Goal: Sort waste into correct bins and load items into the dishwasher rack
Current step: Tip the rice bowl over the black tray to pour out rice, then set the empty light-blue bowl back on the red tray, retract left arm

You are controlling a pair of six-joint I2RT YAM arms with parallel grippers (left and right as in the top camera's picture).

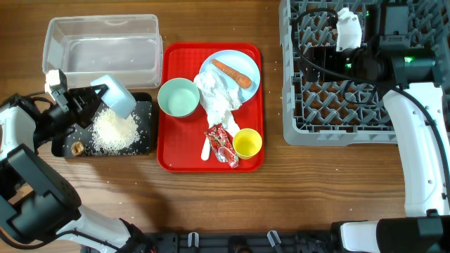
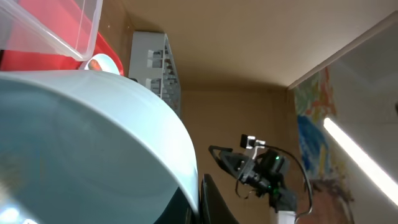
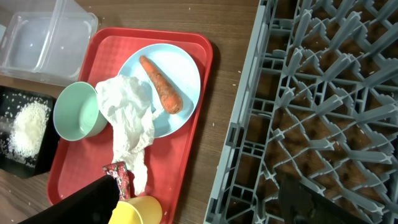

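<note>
Rice is already in the black tray (image 1: 145, 105). I will level the bowl, move my left gripper over the red tray's bare near corner (image 1: 185, 140), lower it and let go.
My left gripper (image 1: 90, 98) is shut on the rim of a pale teal bowl (image 1: 116, 95) and holds it tilted over the shallow black tray (image 1: 145, 105). White rice (image 1: 112, 131) and a small brown scrap (image 1: 77, 148) lie in that tray. In the left wrist view the bowl (image 2: 81, 137) fills the frame beside my finger (image 2: 211, 202). A second teal bowl (image 1: 178, 97), a pale blue plate (image 1: 242, 60) with a carrot (image 1: 232, 72), a white napkin (image 1: 216, 98), a red wrapper (image 1: 223, 145), a yellow cup (image 1: 247, 143) and a white spoon (image 1: 206, 149) sit on the red tray. My right gripper (image 3: 205, 199) is open and empty over the grey rack (image 1: 337, 130).
The clear plastic tub (image 1: 102, 46) stands behind the black tray and looks empty. The red tray (image 1: 171, 160) lies between the bins and the rack. Bare wooden table runs along the front. The rack (image 3: 311, 93) holds nothing that I can see.
</note>
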